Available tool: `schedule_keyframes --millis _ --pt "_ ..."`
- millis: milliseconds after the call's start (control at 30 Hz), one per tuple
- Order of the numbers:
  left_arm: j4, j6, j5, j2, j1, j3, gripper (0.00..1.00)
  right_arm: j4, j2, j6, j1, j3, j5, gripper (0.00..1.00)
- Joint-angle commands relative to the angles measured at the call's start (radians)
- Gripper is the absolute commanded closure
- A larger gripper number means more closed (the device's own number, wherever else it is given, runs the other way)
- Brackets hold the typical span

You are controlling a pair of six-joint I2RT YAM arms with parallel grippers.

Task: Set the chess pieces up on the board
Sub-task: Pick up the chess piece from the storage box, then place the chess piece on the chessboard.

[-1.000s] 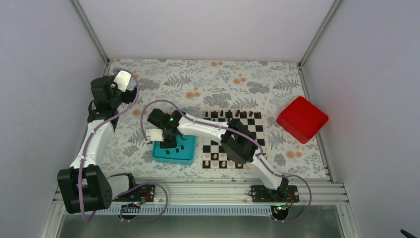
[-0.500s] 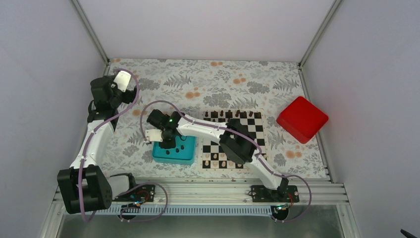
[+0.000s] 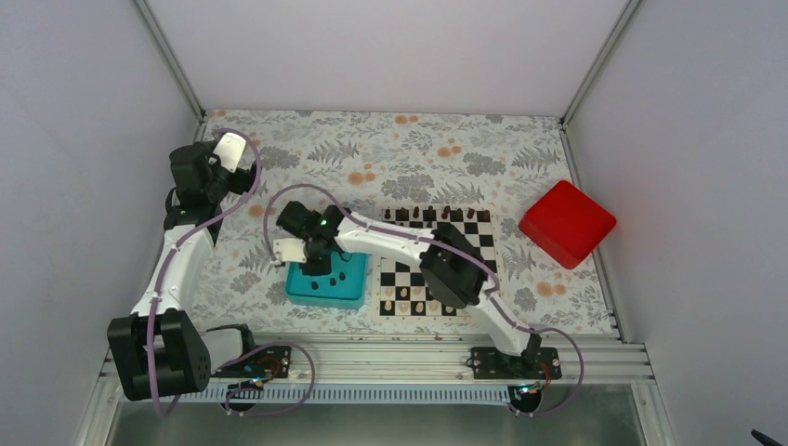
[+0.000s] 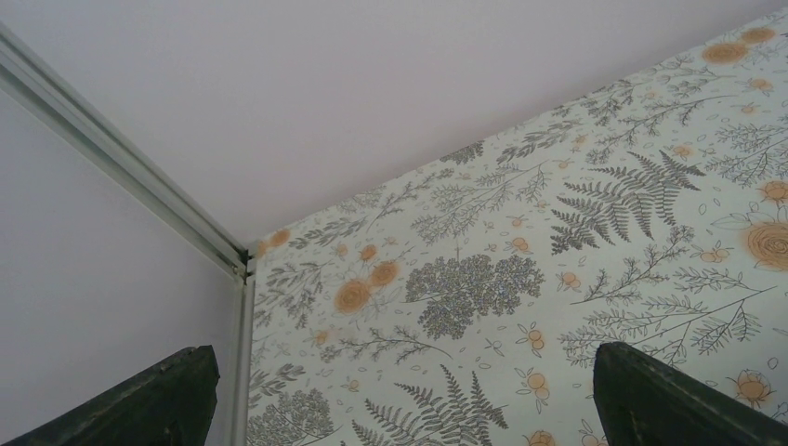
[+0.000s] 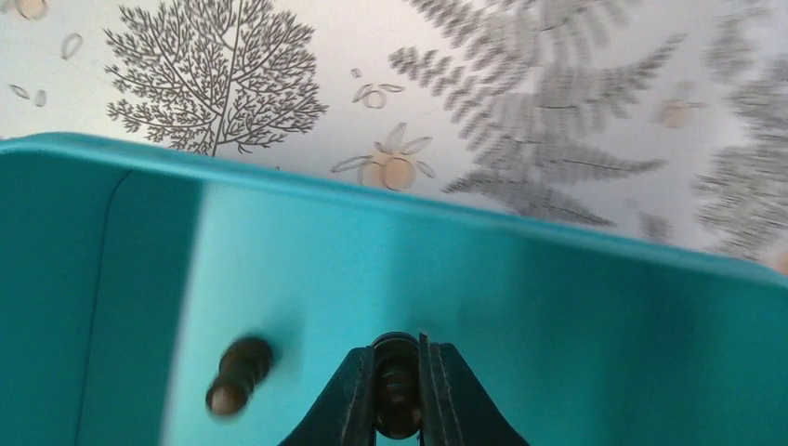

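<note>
I will next lift my right gripper, move it across the board (image 3: 479, 234) and lower it onto a square before the board's far row to release its piece, because dark pieces line that row.
Inside the teal tray (image 5: 558, 307), my right gripper (image 5: 398, 390) is shut on a small dark chess piece (image 5: 397, 358), its fingers pinching it from both sides. Another dark piece (image 5: 237, 372) lies loose to its left. In the top view the right gripper (image 3: 316, 265) reaches into the tray (image 3: 325, 295), left of the board (image 3: 479, 234). Dark pieces (image 3: 429, 214) stand along the board's far row. My left gripper (image 4: 409, 409) is open with nothing between its fingers, facing the table's back-left corner.
Pale pieces (image 3: 409, 305) stand on the board's near rows. A red box (image 3: 567, 223) sits at the right, by the wall. The right arm's forearm crosses over the board. Walls enclose the table at the left, back and right.
The right gripper's jaws have closed onto a dark piece in the tray. The left arm has not moved.
</note>
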Motion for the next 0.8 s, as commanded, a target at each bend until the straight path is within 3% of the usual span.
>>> schedule_keyframes --millis 0,133,400,567,767 --pt "0.014 -0.001 0.012 -0.016 0.005 0.000 0.00 -0.024 -0.182 0.005 -0.059 -0.015 0.061 0.96" --pt "0.017 -0.001 0.004 -0.015 0.005 0.002 0.00 -0.040 -0.325 0.019 -0.160 -0.094 0.093 0.96" --pt "0.021 -0.004 -0.001 -0.002 0.005 0.006 0.00 0.040 -0.615 0.029 -0.494 -0.471 0.075 0.96" --pt "0.017 -0.008 0.002 0.000 0.005 0.009 0.00 0.100 -0.721 0.009 -0.658 -0.682 0.022 0.95" --pt "0.009 -0.008 -0.001 0.015 0.004 0.019 0.00 0.154 -0.708 -0.009 -0.728 -0.804 -0.008 0.95"
